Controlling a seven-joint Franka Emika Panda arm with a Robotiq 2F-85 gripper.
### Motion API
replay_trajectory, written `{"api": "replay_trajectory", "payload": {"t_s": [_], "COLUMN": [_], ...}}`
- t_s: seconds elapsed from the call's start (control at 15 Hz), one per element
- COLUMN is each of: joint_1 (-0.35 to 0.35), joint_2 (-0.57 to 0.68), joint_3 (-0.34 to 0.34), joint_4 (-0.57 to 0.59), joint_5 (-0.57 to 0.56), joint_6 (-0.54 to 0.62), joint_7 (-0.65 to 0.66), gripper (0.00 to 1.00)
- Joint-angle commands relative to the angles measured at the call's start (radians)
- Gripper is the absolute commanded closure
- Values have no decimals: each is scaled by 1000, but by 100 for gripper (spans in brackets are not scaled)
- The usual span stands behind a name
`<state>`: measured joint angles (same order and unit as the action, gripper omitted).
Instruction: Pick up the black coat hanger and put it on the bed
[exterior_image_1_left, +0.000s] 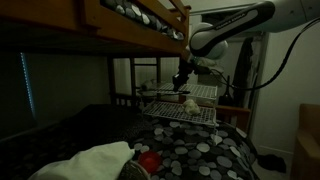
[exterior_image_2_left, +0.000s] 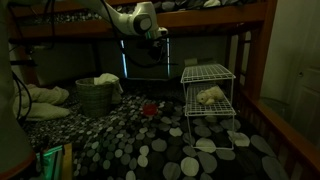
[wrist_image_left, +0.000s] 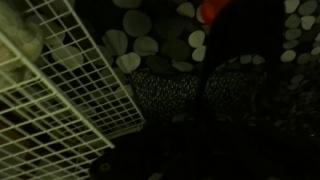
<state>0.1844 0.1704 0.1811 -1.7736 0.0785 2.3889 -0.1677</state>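
Note:
My gripper will lower the coat hanger (wrist_image_left: 212, 50) toward the open dotted cover near the red object (wrist_image_left: 186, 46), clear of the white rack, and let go, because the cover is below my gripper.
My gripper (exterior_image_1_left: 180, 76) hangs in the air beside the top of the white wire rack (exterior_image_1_left: 188, 100), above the bed (exterior_image_1_left: 200, 150) with its black cover dotted with circles. It also shows in an exterior view (exterior_image_2_left: 161, 48), left of the rack (exterior_image_2_left: 208, 100) and over the bed (exterior_image_2_left: 170, 145). In the wrist view a dark narrow shape, apparently the black coat hanger (wrist_image_left: 212, 50), runs out from the jaws over the bed cover (wrist_image_left: 150, 35). The jaws themselves are lost in darkness. The gripper looks shut on the hanger.
A white soft item (exterior_image_2_left: 210, 96) lies inside the rack. A red object (exterior_image_2_left: 148, 110) lies on the bed, and a grey basket (exterior_image_2_left: 95, 97) stands beside it. A white cloth (exterior_image_1_left: 95, 160) is in the near corner. The upper bunk's wooden frame (exterior_image_1_left: 130, 30) runs overhead.

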Motion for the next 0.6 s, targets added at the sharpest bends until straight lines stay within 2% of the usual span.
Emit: {"api": "replay_trajectory", "payload": {"t_s": [0.0,0.07,0.13,0.33,0.4,0.53], "joint_1": [-44,-13,-17,-16,2,13], "joint_2": [-9,3,10,13,28,36], "joint_3": [17,11,10,11,5,1], "joint_4": [-92,-41,-50,-36,-13,-26], "joint_5": [172,87,95,92,13,-76], "joint_6": [-76,-48,-48,-46,-105,-189], "joint_7": [-69,-24,-31,-31,-7,6], "gripper": [98,98,92,92,98,98]}}
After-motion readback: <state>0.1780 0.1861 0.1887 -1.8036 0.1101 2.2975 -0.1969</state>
